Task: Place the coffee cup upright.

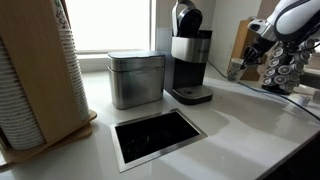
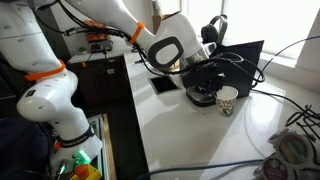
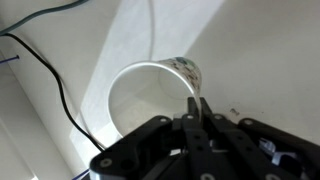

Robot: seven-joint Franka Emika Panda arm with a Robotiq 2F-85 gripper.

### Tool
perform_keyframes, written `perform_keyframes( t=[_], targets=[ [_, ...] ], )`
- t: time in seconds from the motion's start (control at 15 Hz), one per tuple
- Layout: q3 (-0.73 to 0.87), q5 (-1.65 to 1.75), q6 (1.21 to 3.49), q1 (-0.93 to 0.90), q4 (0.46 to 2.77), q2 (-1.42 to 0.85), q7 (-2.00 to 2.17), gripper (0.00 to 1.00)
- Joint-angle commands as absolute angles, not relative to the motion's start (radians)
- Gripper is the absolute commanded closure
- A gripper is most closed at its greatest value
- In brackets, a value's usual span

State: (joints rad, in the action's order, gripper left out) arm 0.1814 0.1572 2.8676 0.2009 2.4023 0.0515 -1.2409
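The cup already hangs with its opening up, so I will next lower it until the cup's bottom sits on the white counter below it, and then my gripper will let go of the cup's rim.
The coffee cup [image 3: 140, 100] is small, pale and faintly speckled. In the wrist view its open mouth faces the camera over the white counter. My gripper [image 3: 197, 108] is shut, and its two fingers pinch the cup's rim on the right side. In an exterior view the cup [image 2: 227, 99] stands roughly upright on or just above the counter, beside the black gripper [image 2: 205, 92]. In an exterior view the gripper [image 1: 243, 65] and the cup [image 1: 235, 72] are small at the far right of the counter.
A black coffee machine [image 1: 190, 55], a silver tin [image 1: 135, 78] and a tall stack of white ribbed cups [image 1: 35, 85] stand on the counter. A rectangular opening [image 1: 157, 135] is cut into it. A capsule rack [image 1: 285, 72] and black cables [image 3: 50, 80] lie near the cup.
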Motion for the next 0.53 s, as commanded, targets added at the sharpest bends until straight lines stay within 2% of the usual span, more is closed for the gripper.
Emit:
perform_keyframes(
  t=[0.0, 0.4, 0.47],
  targets=[
    [0.194, 0.172, 2.927, 0.197, 2.436, 0.027, -1.191, 0.99],
    [0.187, 0.114, 2.845, 0.203, 2.416, -0.006, -1.2, 0.99],
    [0.185, 0.091, 2.82, 0.201, 2.413, -0.011, -1.213, 0.71]
  ],
)
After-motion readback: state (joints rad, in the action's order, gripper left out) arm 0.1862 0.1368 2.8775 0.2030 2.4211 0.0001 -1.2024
